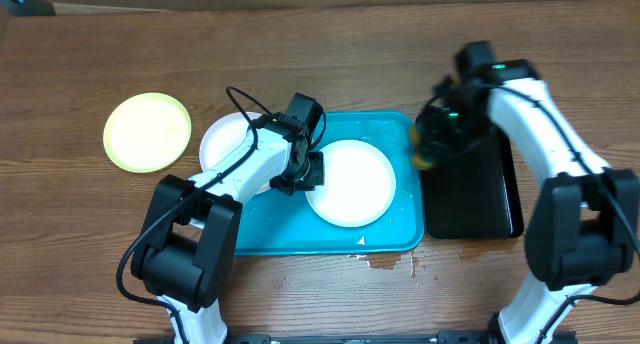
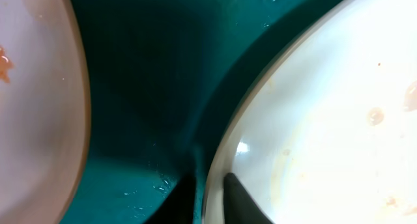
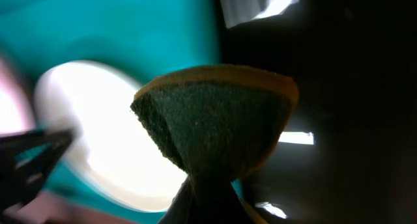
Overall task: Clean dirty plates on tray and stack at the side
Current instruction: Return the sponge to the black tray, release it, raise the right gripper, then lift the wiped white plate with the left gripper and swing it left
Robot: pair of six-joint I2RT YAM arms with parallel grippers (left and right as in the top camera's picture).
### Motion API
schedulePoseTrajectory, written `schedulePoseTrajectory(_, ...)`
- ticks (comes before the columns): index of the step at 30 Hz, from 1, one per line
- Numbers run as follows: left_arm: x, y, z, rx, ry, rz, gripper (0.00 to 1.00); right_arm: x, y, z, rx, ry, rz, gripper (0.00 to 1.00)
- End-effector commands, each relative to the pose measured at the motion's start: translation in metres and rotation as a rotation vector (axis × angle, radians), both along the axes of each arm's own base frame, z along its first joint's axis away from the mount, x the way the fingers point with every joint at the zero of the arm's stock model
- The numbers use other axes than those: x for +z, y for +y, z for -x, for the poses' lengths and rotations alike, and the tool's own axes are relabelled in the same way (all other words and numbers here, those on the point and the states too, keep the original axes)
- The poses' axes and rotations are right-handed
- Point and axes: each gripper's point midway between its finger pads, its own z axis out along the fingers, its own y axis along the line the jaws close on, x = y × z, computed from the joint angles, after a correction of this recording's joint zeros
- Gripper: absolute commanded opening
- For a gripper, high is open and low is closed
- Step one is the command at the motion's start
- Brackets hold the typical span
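Observation:
I will move my right gripper to the right in the overhead view next and lower the sponge (image 3: 218, 116) onto the bottom of the black tray, then let go of it, because that spot is empty.
A white plate (image 1: 352, 182) lies in the turquoise tray (image 1: 330, 239); small brown smears show on it in the left wrist view (image 2: 339, 120). My left gripper (image 1: 303, 174) is shut on this plate's left rim (image 2: 212, 191), one finger under and one on top. A second white plate (image 1: 222, 142) with a brown smear (image 2: 32, 87) lies over the tray's left edge. A pale yellow-green plate (image 1: 147, 131) sits on the table at the far left. My right gripper (image 1: 432, 149) is shut on a green and yellow sponge (image 3: 218, 116) at the black tray's left edge.
A narrow black tray (image 1: 470, 189) stands right of the turquoise tray. A small wet patch (image 1: 385, 260) lies on the wooden table in front of the turquoise tray. The tray floor (image 2: 143, 87) is wet.

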Motion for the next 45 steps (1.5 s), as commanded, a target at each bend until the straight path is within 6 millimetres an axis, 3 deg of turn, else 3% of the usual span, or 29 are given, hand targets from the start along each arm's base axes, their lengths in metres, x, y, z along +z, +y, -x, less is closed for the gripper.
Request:
schedulePoseTrajectory(1, -0.007, 0.002, 0.003, 0.004, 0.015, -0.014, 0.26, 0.002, -0.051, -0.001, -0.039, -0.031, 0.180, 0.04)
schedulePoseTrajectory(5, -0.007, 0.002, 0.003, 0.004, 0.012, -0.013, 0.42, -0.019, -0.081, 0.005, -0.083, -0.014, 0.266, 0.04)
schedulePoseTrajectory(9, -0.007, 0.002, 0.002, 0.004, 0.009, -0.012, 0.45, -0.045, -0.085, 0.005, -0.090, -0.039, 0.282, 0.05)
schedulePoseTrajectory(11, -0.007, 0.002, 0.002, 0.004, 0.008, -0.012, 0.45, -0.053, -0.088, 0.005, -0.091, -0.053, 0.297, 0.19)
schedulePoseTrajectory(12, -0.007, 0.001, 0.001, 0.004, 0.007, -0.010, 0.45, -0.056, -0.089, 0.004, -0.093, -0.060, 0.306, 0.34)
schedulePoseTrajectory(13, -0.007, 0.001, 0.001, 0.004, 0.005, -0.010, 0.45, -0.057, -0.090, 0.003, -0.094, -0.067, 0.310, 0.59)
schedulePoseTrajectory(14, -0.006, 0.001, 0.001, 0.004, 0.004, -0.009, 0.46, -0.057, -0.090, 0.001, -0.095, -0.074, 0.309, 0.67)
schedulePoseTrajectory(18, -0.006, 0.001, 0.001, 0.004, 0.004, -0.009, 0.51, -0.033, -0.087, -0.014, -0.105, -0.104, 0.276, 0.71)
schedulePoseTrajectory(22, -0.006, 0.001, 0.000, 0.004, 0.001, -0.008, 0.54, 0.013, -0.099, -0.038, -0.141, -0.166, 0.275, 0.76)
schedulePoseTrajectory(26, -0.007, 0.001, 0.002, 0.003, 0.007, -0.009, 0.54, 0.048, -0.137, -0.058, -0.268, -0.234, 0.326, 0.99)
schedulePoseTrajectory(29, -0.007, -0.001, 0.002, -0.002, 0.008, -0.010, 0.53, 0.054, -0.172, -0.060, -0.362, -0.253, 0.339, 1.00)
schedulePoseTrajectory(34, -0.008, -0.008, 0.005, -0.023, 0.004, -0.008, 0.34, 0.051, -0.216, -0.046, -0.466, -0.226, 0.352, 1.00)
schedulePoseTrajectory(37, -0.007, -0.014, 0.007, -0.040, -0.001, -0.007, 0.28, 0.052, -0.233, -0.042, -0.507, -0.225, 0.359, 1.00)
schedulePoseTrajectory(40, -0.007, -0.014, 0.008, -0.041, 0.001, -0.007, 0.05, 0.052, -0.242, -0.039, -0.529, -0.224, 0.361, 1.00)
schedulePoseTrajectory(45, 0.004, -0.007, 0.002, -0.047, 0.006, -0.013, 0.04, 0.052, -0.244, -0.038, -0.533, -0.223, 0.362, 1.00)
